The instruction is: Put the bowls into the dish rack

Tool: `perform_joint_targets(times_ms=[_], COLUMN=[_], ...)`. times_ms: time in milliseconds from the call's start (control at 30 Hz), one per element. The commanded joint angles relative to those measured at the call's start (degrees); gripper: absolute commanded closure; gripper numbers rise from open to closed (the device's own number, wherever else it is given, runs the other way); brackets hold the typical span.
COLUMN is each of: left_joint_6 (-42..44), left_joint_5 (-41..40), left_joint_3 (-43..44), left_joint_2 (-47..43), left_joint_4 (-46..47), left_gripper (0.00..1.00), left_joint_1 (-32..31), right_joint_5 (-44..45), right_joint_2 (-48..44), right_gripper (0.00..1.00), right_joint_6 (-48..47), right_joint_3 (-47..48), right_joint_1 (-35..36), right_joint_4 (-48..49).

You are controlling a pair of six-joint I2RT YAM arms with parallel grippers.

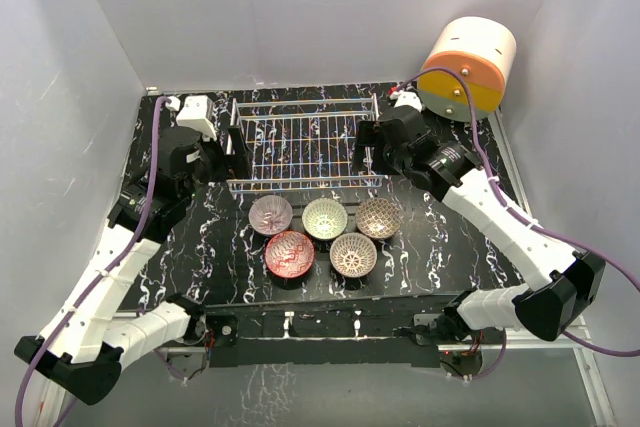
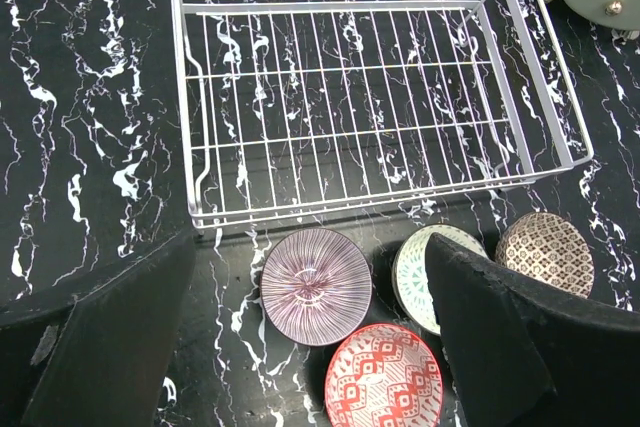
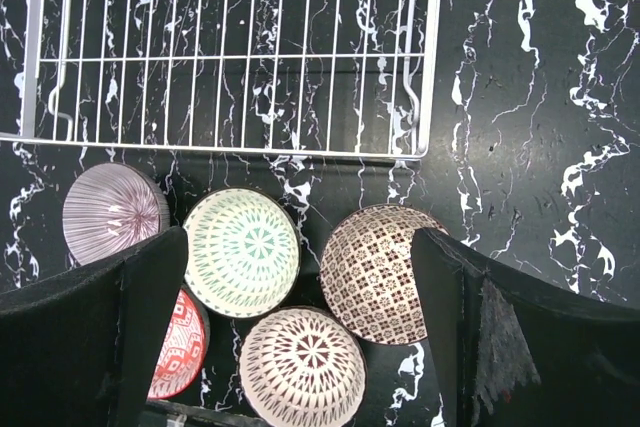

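The table is bare beside the brown-starred bowl's near rim [image 1: 338, 271] [image 3: 260, 407] toward the red bowl, which leaves room for my fingers. My right gripper should move back and down there, turning, onto that rim.
The white wire dish rack [image 1: 300, 185] sits empty at the back of the black marbled table. In front of it, five bowls stand in a cluster: pinkish [image 1: 270, 214], pale green [image 1: 325, 218] and brown-checked [image 1: 379, 217] in a row, with red [image 1: 289, 253] and brown-starred [image 1: 353, 255] nearer. My left gripper [image 1: 238, 152] hovers open at the rack's left end, high up, behind and to the left of the pinkish bowl [image 2: 315, 285] and red bowl [image 2: 383, 377]. My right gripper [image 1: 362, 152] hovers open at the rack's right end, above the green bowl [image 3: 243, 250] and checked bowl [image 3: 375, 272]. Neither gripper holds anything.
A round orange-and-cream drawer unit [image 1: 467, 67] stands at the back right corner, beside the rack. White walls close in the table on the left, right and back. Purple cables run along both arms.
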Motion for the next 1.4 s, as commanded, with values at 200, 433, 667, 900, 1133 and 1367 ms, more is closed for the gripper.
perform_joint_targets(times_ms=[200, 433, 667, 900, 1133, 1367], left_joint_6=[0.84, 0.58, 1.07, 1.56, 0.34, 0.11], left_joint_5=[-1.27, -4.32, -8.46, -10.93, -10.43, -10.46], left_joint_3=[2.44, 2.77, 3.94, 3.73, 2.21, 2.09], left_joint_2=[0.01, -0.84, -3.88, -5.84, -6.13, -6.96], left_joint_4=[0.09, 0.14, -1.48, -1.19, -0.65, -1.96], left_gripper=[0.03, 0.03, 0.03, 0.03, 0.03, 0.03], left_joint_1=[-0.29, -0.23, -0.29, -0.29, -0.29, -0.29], right_joint_5=[1.89, -11.83, -17.10, -10.60, -3.47, 1.17], right_joint_2=[-3.33, -6.85, -9.21, -9.99, -7.12, -1.57], right_gripper=[0.01, 0.01, 0.09, 0.15, 0.16, 0.22], right_joint_6=[-5.42, -15.35, -10.63, -5.07, 0.28, -0.26], right_joint_3=[1.34, -4.63, -9.80, -10.53, -18.44, -21.09], right_joint_1=[0.28, 0.30, 5.01, 20.12, 29.75, 29.84], right_joint_4=[3.59, 7.50, 6.00, 1.02, 3.81, 8.00])
